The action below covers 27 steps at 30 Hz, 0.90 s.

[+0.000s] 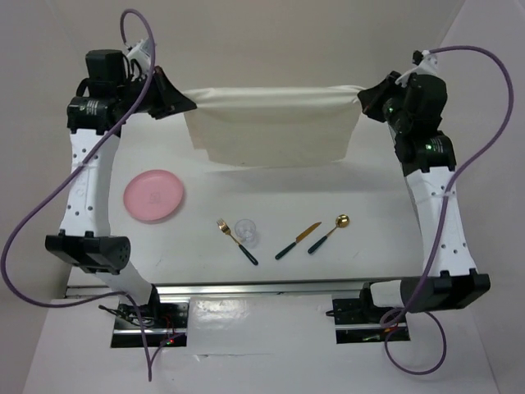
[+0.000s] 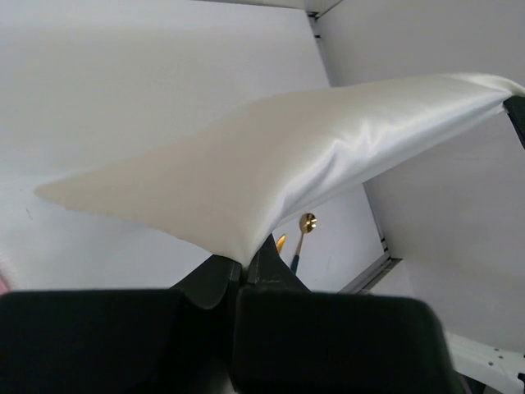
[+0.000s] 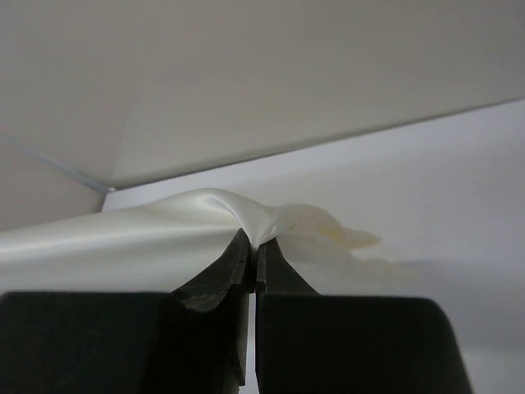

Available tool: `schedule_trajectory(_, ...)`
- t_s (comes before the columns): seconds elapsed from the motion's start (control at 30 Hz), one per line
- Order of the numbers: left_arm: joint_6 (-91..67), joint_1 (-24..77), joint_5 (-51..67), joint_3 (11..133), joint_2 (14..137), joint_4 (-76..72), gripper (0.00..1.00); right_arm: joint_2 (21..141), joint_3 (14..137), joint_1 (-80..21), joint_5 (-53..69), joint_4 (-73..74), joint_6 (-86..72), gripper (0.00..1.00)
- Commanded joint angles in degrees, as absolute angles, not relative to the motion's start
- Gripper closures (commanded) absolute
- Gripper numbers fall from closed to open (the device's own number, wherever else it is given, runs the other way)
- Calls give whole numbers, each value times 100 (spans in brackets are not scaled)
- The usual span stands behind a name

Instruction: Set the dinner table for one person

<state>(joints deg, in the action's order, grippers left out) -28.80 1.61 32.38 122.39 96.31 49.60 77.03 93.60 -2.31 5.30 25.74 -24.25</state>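
Observation:
The left gripper lowers the pinched corner of the cloth, still hanging aloft, onto the bare far part of the table below the gripper next and releases it.
A cream cloth (image 1: 271, 127) hangs stretched between my two grippers above the far part of the white dinner table (image 1: 328, 193). My left gripper (image 1: 187, 105) is shut on its left corner, and my right gripper (image 1: 361, 100) is shut on its right corner. The left wrist view shows the cloth (image 2: 271, 156) pinched at my left gripper (image 2: 244, 261). The right wrist view shows the cloth (image 3: 164, 234) bunched in my right gripper (image 3: 256, 240). On the table lie a pink plate (image 1: 154, 196), a gold fork (image 1: 236, 240), a clear glass (image 1: 247, 231), a gold knife (image 1: 298, 240) and a gold spoon (image 1: 330, 233).
The cutlery has dark green handles and lies in a row near the front middle. A metal rail (image 1: 262, 287) runs along the near table edge between the arm bases. White walls enclose the table at the back and sides.

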Motion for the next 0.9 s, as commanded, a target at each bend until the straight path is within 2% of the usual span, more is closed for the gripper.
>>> schedule_trajectory(0.0,-2848,-87,3462,12366,9229,5088,100,7366,9755,-149,264,2733,-2101,100)
schedule_trajectory(0.27,-2646,-255,3287,12340,8719,5563,100,6899,9844,-149,264,2988,-2101,100)
schedule_trajectory(0.4,-2646,-255,3217,12217,9279,5442,100,7347,9669,-149,264,2647,-2101,100)
schedule_trajectory(0.53,-2698,-255,3016,11839,10103,4835,100,8424,9545,-149,412,2172,-2101,100)
schedule_trajectory(0.7,-2952,-193,2630,12619,11844,4447,100,10069,9667,-149,721,1626,-2285,100)
schedule_trajectory(0.73,-3092,-141,2437,13187,12535,4447,96,10699,9929,-202,721,1530,-2398,100)
schedule_trajectory(0.77,-3094,-141,2435,13514,12542,4534,96,11001,10114,-202,721,1582,-2399,100)
schedule_trajectory(0.8,-3094,-141,2435,13787,13177,4535,82,11256,10273,-202,721,1582,-2399,100)
schedule_trajectory(0.83,-3155,-141,2435,14060,13445,4622,63,11537,10527,-202,721,1721,-2452,78)
schedule_trajectory(0.87,-3225,-141,2435,14219,13630,4623,56,11923,10895,-202,721,1836,-2452,63)
